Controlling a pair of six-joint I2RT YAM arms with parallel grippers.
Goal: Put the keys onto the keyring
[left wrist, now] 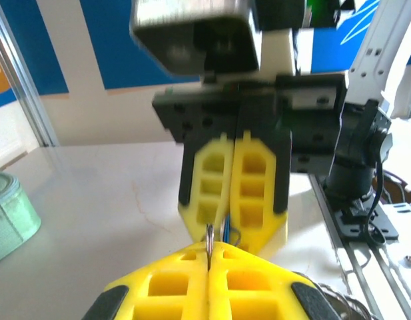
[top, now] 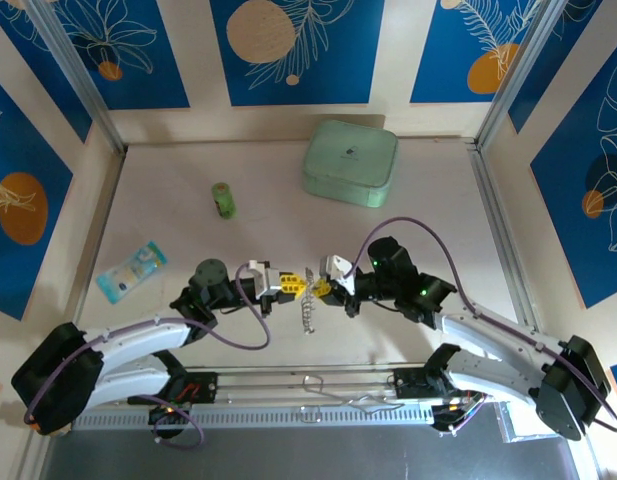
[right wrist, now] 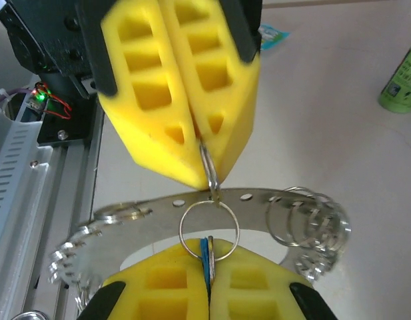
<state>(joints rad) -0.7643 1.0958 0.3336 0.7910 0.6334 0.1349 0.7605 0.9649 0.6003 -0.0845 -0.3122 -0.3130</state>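
Next, the right gripper lowers the keys to the bare tabletop below it and releases them, since the keys' wire loop hooks the keyring's link.
My two grippers meet tip to tip above the table's near middle. The right gripper (top: 321, 290) (right wrist: 207, 260) is shut on the keys (right wrist: 206, 257), a blue one and a silvery one seen edge-on, which hang on a thin wire loop (right wrist: 208, 225). The left gripper (top: 291, 285) (left wrist: 209, 257) (right wrist: 205, 167) is shut on a small metal link (right wrist: 210, 170) (left wrist: 209, 240) of the keyring (right wrist: 145, 217) (top: 307, 315). The keyring is a wide silvery band with holes and several small rings along its rim, and it hangs below the fingers.
A mint-green rounded case (top: 350, 163) sits at the back right and a green cylinder (top: 223, 200) (right wrist: 402, 80) at the back middle. A blue packet (top: 131, 270) lies to the left. A metal rail (top: 308, 400) runs along the near edge.
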